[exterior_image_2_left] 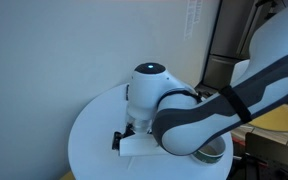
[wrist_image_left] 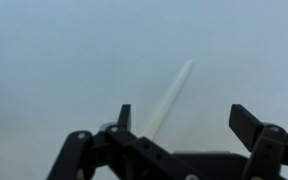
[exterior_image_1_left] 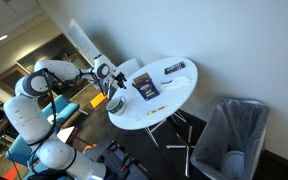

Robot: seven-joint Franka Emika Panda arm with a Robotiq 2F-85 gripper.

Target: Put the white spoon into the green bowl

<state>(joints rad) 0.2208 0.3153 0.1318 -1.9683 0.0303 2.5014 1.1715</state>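
Note:
The spoon's pale handle slants close to one finger in the wrist view, so my gripper should turn slightly while lowering, center the handle's near part [wrist_image_left: 158, 117], and close.
In the wrist view the white spoon [wrist_image_left: 170, 95] lies blurred on the white table, its pale handle running up and to the right. My gripper [wrist_image_left: 184, 120] is open above it, with the handle's near end close to the left finger and nothing held. In an exterior view the gripper [exterior_image_1_left: 121, 86] hangs over the left part of the round white table [exterior_image_1_left: 179, 95], and the white mug with a dark-green band [exterior_image_1_left: 117, 102] sits at the table's left edge just below it. In an exterior view the arm hides most of the mug [exterior_image_2_left: 212, 152]; the gripper [exterior_image_2_left: 125, 141] is low over the table [exterior_image_2_left: 94, 130].
A flat black rectangular item and a dark printed box lie on the table to the right of the gripper. A grey bin stands on the floor at the right. A white wall is behind the table.

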